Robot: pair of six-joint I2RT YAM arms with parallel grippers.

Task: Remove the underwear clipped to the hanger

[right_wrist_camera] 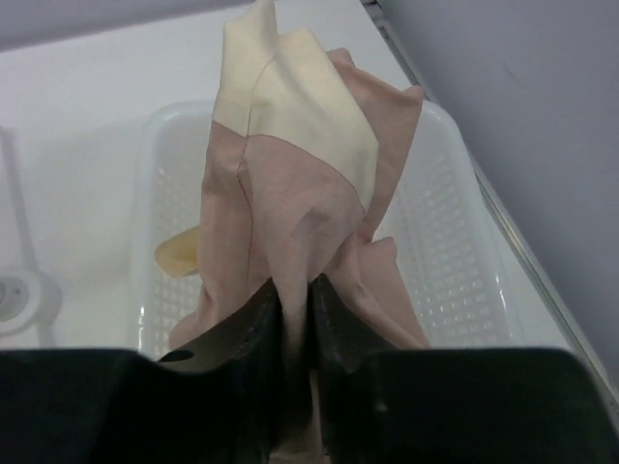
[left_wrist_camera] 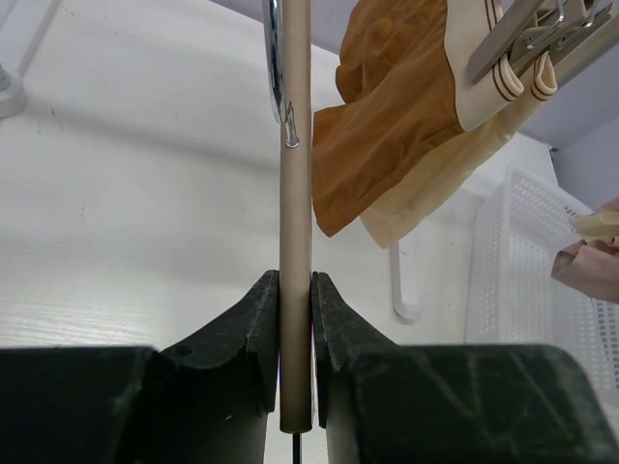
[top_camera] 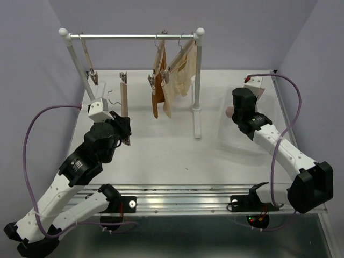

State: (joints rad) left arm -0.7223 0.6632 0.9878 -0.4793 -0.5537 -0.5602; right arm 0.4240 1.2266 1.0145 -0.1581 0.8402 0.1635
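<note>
The wooden hanger is bare and off the rack's bar, so my left gripper will rise outward to the rack's bar [top_camera: 99, 37] beside the other clip hanger and release the wooden hanger [top_camera: 124, 99].
My left gripper [top_camera: 125, 135] is shut on the bar of a bare wooden hanger [top_camera: 124, 99], off the rail; the bar stands between the closed fingers in the left wrist view [left_wrist_camera: 295, 193]. The rust-brown underwear [top_camera: 158, 80] and the beige underwear [top_camera: 180, 78] hang clipped to hangers on the rack rail, and both show in the left wrist view, rust-brown [left_wrist_camera: 377, 126] and beige [left_wrist_camera: 474, 68]. My right gripper [right_wrist_camera: 295, 295] is shut on the pale pink underwear [right_wrist_camera: 300, 193] and holds it above a white basket [right_wrist_camera: 445, 251].
The white rack [top_camera: 199, 80] stands at the back, with another bare clip hanger [top_camera: 89, 67] at the left end of its rail. A pale yellow part of the held underwear hangs over the basket. The basket also shows in the left wrist view [left_wrist_camera: 522, 251]. Walls close in at left, right and back.
</note>
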